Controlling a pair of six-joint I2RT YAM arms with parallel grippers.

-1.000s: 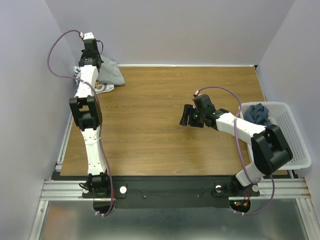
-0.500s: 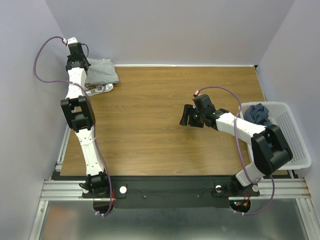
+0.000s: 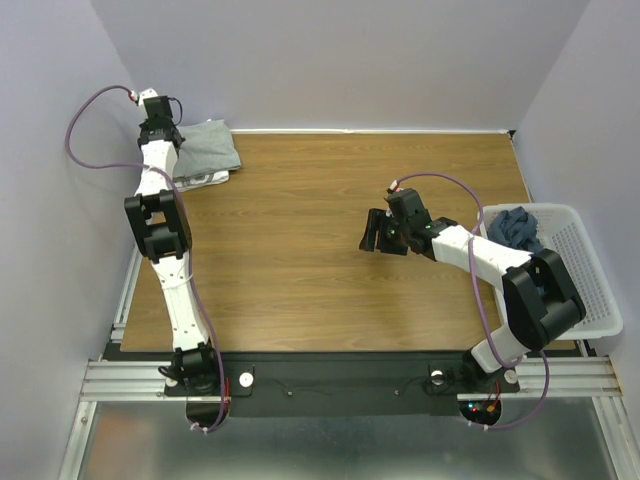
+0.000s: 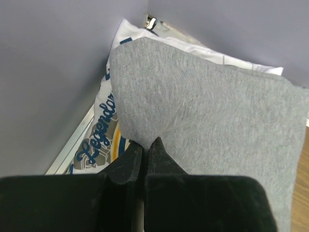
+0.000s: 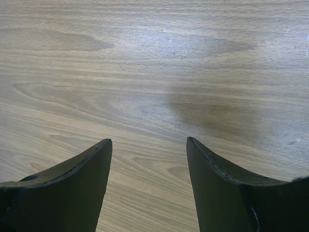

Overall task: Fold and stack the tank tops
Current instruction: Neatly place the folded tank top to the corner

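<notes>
I should lower my left gripper toward the wall and let go of the grey top's edge over the white top's uncovered print [image 4: 100,137], which is to its left in the wrist view.
The grey tank top [image 3: 210,146] lies folded at the table's far left corner, on top of the white printed tank top [image 3: 205,180]. My left gripper [image 3: 163,133] is shut on the grey top's near edge by the wall. In the left wrist view the gripper [image 4: 145,145] pinches the grey top [image 4: 207,106], and the white top's blue-and-orange print [image 4: 104,140] shows under it. My right gripper [image 3: 375,232] is open and empty over bare wood right of centre, also seen in the right wrist view [image 5: 148,145]. Dark slate-blue tank tops [image 3: 516,226] lie in the basket.
The white mesh basket [image 3: 590,280] stands at the table's right edge. Walls close in the far left corner right behind my left gripper. The wooden table [image 3: 300,250] runs between the two arms.
My left gripper has moved down and a little left with the grey top, which now lies flatter over the white one. The right arm has not moved.
</notes>
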